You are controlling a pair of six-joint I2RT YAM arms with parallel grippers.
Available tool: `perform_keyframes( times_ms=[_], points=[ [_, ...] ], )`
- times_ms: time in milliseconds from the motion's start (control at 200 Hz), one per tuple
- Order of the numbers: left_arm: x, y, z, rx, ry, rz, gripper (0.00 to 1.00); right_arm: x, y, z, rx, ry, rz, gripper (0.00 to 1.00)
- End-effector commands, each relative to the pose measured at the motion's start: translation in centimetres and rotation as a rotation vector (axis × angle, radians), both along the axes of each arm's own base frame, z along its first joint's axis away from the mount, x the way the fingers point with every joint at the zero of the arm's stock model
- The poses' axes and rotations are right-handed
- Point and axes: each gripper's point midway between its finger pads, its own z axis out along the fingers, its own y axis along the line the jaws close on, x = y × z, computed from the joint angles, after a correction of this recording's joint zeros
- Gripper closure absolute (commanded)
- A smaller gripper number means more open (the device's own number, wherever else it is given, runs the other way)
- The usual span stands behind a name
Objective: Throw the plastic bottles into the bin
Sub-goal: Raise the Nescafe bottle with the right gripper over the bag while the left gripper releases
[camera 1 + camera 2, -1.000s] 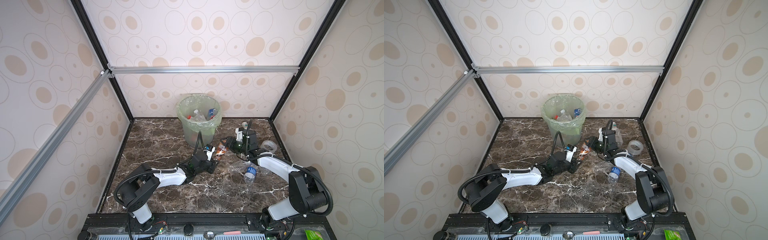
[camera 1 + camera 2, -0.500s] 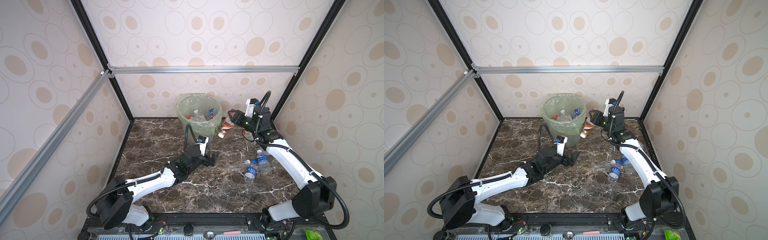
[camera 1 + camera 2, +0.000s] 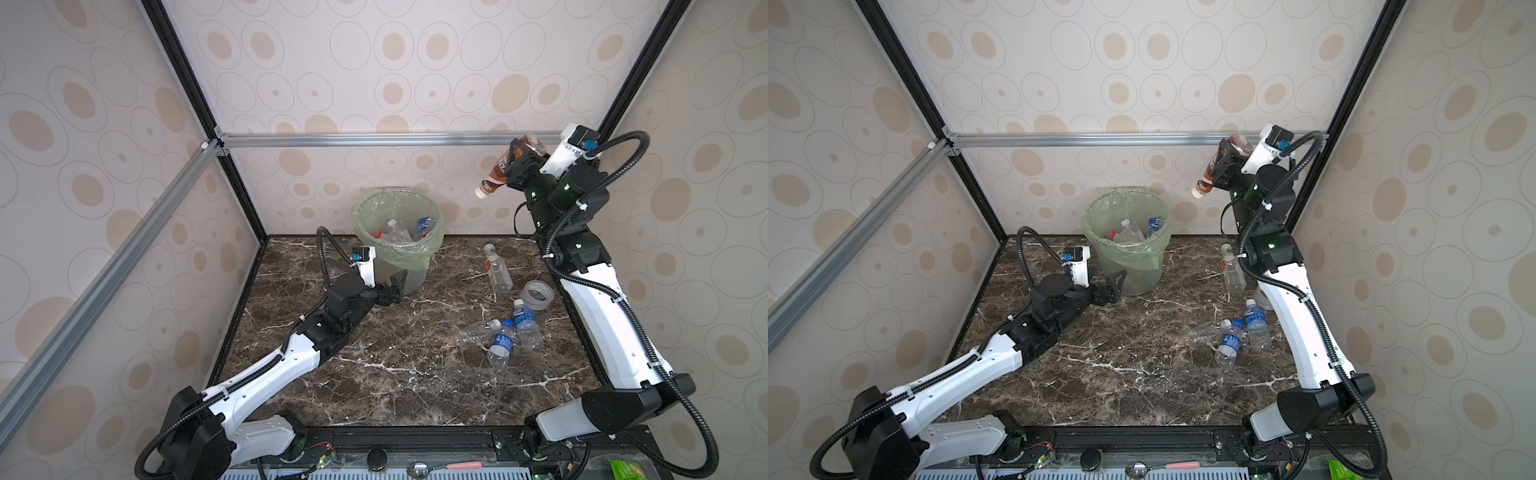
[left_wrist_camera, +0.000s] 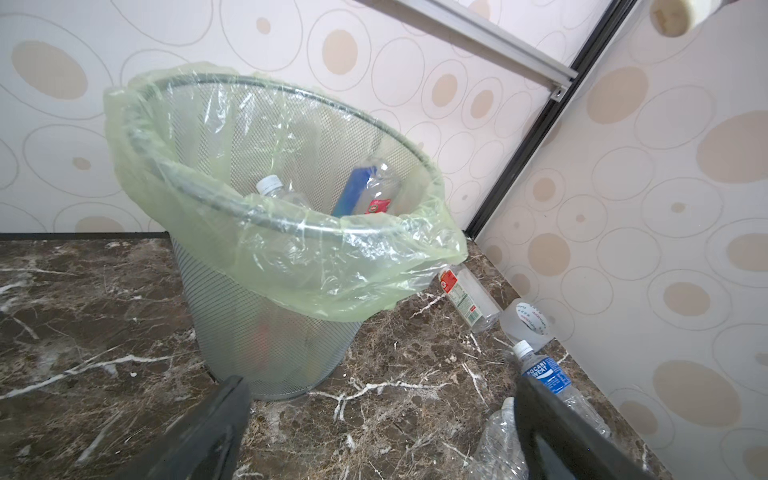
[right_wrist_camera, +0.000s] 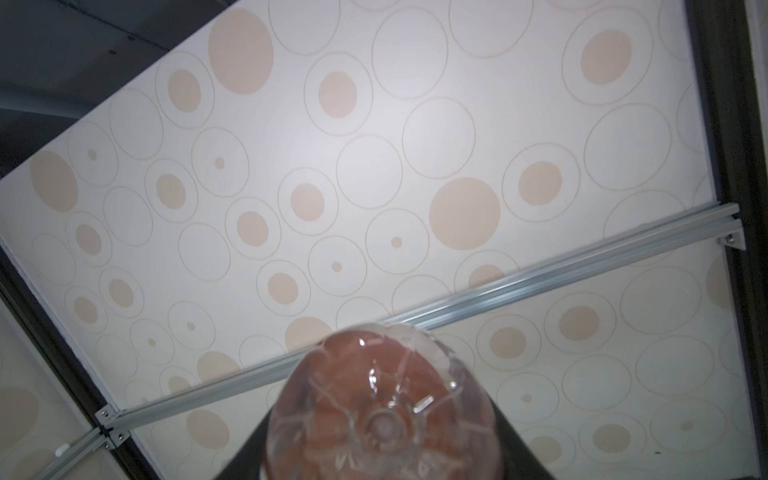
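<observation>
The brown-labelled bottle (image 3: pixel 498 172) still hangs clear of the bin's rim, so I will swing my right gripper sideways over the bin's opening (image 3: pixel 398 216) and let go of the bottle.
The bin (image 3: pixel 411 270) (image 3: pixel 1136 272) (image 4: pixel 270 345), a grey mesh bucket with a pale green bag over its rim, stands at the back middle and holds several plastic bottles (image 3: pixel 397 232). My right gripper (image 3: pixel 521 160) (image 3: pixel 1227 160) (image 5: pixel 382 440) is high at the back right, to the right of the bin. It is shut on a brown-labelled bottle (image 3: pixel 498 172) (image 3: pixel 1206 180) (image 5: pixel 382 407) that points cap down. My left gripper (image 3: pixel 395 286) (image 3: pixel 1113 286) (image 4: pixel 382 415) hangs open and empty, raised at the bin's front. Several more bottles (image 3: pixel 525 322) (image 3: pixel 497 270) lie on the right of the table.
A roll of clear tape (image 3: pixel 537 294) (image 4: pixel 528 322) lies by the right wall, beside the loose bottles. A crushed clear bottle (image 3: pixel 478 332) rests next to two blue-labelled ones (image 3: pixel 1229 345). An aluminium rail (image 3: pixel 374 139) crosses the back wall near the raised gripper. The table (image 3: pixel 395 374) is dark marble.
The right gripper took the brown-labelled bottle from the left gripper and lifted it high at the back right. The left gripper opened and rose well above the table.
</observation>
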Motion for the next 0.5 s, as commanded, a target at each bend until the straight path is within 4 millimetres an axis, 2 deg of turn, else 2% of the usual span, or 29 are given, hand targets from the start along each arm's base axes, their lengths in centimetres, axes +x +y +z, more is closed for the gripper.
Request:
perform_keyframes(
  times_ms=[0, 85, 175, 240, 315, 370, 450, 470, 495],
  points=[
    [-0.5, 1.1, 0.9, -0.047, -0.007, 0.008, 0.01, 0.1, -0.4, 2.6, 0.007, -0.068, -0.028, 0.52],
    [-0.5, 1.6, 0.7, -0.058, 0.007, 0.002, 0.01, 1.5, 0.6, 1.6, 0.041, -0.042, 0.023, 0.52],
    [-0.4, 2.1, 0.4, -0.077, 0.020, 0.004, 0.01, 4.7, 2.4, -1.5, 0.068, 0.035, 0.088, 0.52],
    [-0.4, 2.2, 0.1, -0.089, 0.030, 0.001, 0.01, 7.1, 5.0, -4.7, 0.068, 0.122, 0.153, 0.52],
    [-0.4, 2.2, -0.4, -0.093, 0.043, -0.004, 0.01, 9.2, 9.3, -8.8, 0.035, 0.222, 0.248, 0.51],
    [-0.4, 2.3, -0.5, -0.095, 0.048, -0.004, 0.01, 10.2, 12.8, -11.8, -0.008, 0.296, 0.322, 0.46],
    [-0.5, 2.3, -0.8, -0.093, 0.056, -0.009, 0.01, 11.2, 17.1, -15.0, -0.091, 0.397, 0.432, 0.32],
    [-0.5, 2.3, -0.7, -0.094, 0.055, -0.008, 0.01, 11.3, 17.8, -15.5, -0.108, 0.420, 0.444, 0.28],
    [-0.6, 2.3, -0.8, -0.090, 0.058, -0.008, 0.01, 11.2, 18.1, -15.0, -0.120, 0.421, 0.450, 0.21]
  ],
)
